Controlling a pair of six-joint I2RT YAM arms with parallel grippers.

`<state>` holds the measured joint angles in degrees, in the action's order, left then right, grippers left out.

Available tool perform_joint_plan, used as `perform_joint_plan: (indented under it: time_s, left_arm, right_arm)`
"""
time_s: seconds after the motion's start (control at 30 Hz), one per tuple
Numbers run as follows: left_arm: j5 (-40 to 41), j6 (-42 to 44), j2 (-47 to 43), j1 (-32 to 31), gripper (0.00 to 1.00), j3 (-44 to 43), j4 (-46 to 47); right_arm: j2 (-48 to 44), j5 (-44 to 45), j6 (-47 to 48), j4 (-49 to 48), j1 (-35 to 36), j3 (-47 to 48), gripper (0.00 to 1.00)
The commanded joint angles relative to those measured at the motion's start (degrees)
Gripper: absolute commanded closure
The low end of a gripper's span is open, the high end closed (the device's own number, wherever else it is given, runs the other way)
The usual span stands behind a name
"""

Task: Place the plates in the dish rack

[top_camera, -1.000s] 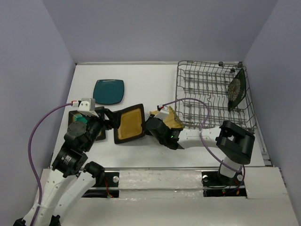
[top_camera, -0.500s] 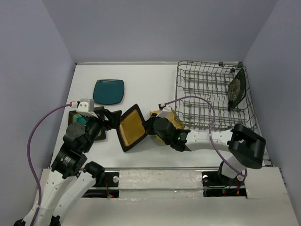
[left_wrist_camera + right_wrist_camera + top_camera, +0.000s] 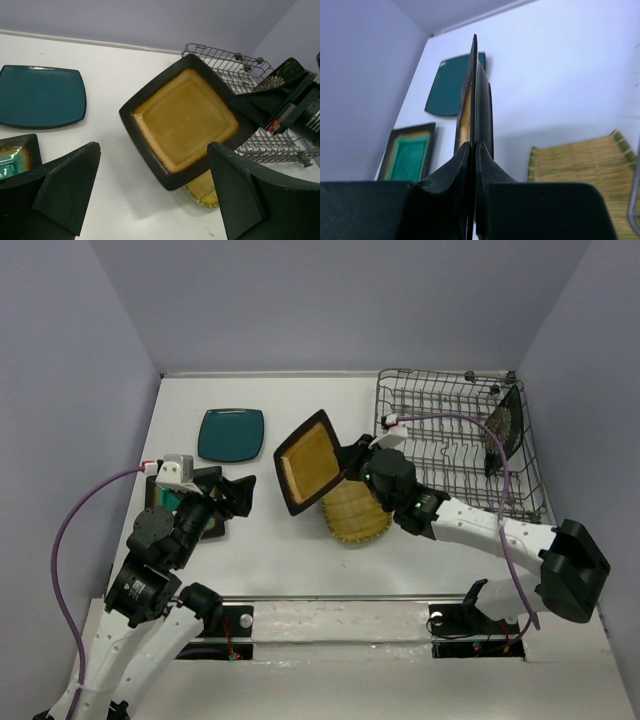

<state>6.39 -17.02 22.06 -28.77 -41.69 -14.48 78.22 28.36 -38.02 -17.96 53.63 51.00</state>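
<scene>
I will swing my right gripper right in the top view, turn it outward and lower its mustard plate into the dish rack's wires beside the black flower plate [image 3: 499, 430], as those pegs are empty.
My right gripper [image 3: 350, 460] is shut on the dark-rimmed mustard plate [image 3: 311, 460] and holds it tilted on edge above the table, left of the dish rack [image 3: 440, 455]. In the right wrist view the plate [image 3: 481, 95] stands edge-on between my shut fingers [image 3: 472, 147]. My left gripper [image 3: 238, 493] is open and empty. The yellow ribbed plate [image 3: 356, 512] lies flat under the held one. The plain teal plate [image 3: 231, 433] lies far left. The dark-rimmed teal plate [image 3: 214, 524] lies mostly under my left arm. The black flower plate [image 3: 499, 430] stands in the rack.
The rack's near rim and upright tines [image 3: 225, 62] are just right of the held plate. Purple walls close in the table on three sides. My right arm stretches across the table in front of the rack.
My left gripper stayed open and barely moved. My right gripper lifted the plate up and farther back, uncovering the yellow ribbed plate.
</scene>
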Motion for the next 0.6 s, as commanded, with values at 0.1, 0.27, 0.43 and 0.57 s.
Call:
perform_joint_plan:
  time_s: [0.1,0.27,0.43,0.57]
  left_arm:
    - [-0.24,0.58,-0.88,-1.19,0.01,-0.14,1.47]
    - [-0.07,0.49,-1.58,-2.25,0.01,-0.14,1.38]
    - [-0.06,0.58,-2.29,-4.0,0.01,-0.14,1.38]
    - [0.2,0.58,-2.73,-5.24,0.01,-0.14,1.3]
  right_arm:
    - [-11.85,1.96,2.77,-4.9,-10.37,5.77,0.93]
    - [-19.32,5.99,10.31,0.46,-18.02,7.88,0.93]
    - [-21.35,7.41,17.27,6.61,-28.37,11.13,0.93]
    - [-20.83,5.57,24.12,8.11,-35.42,12.63,0.93]
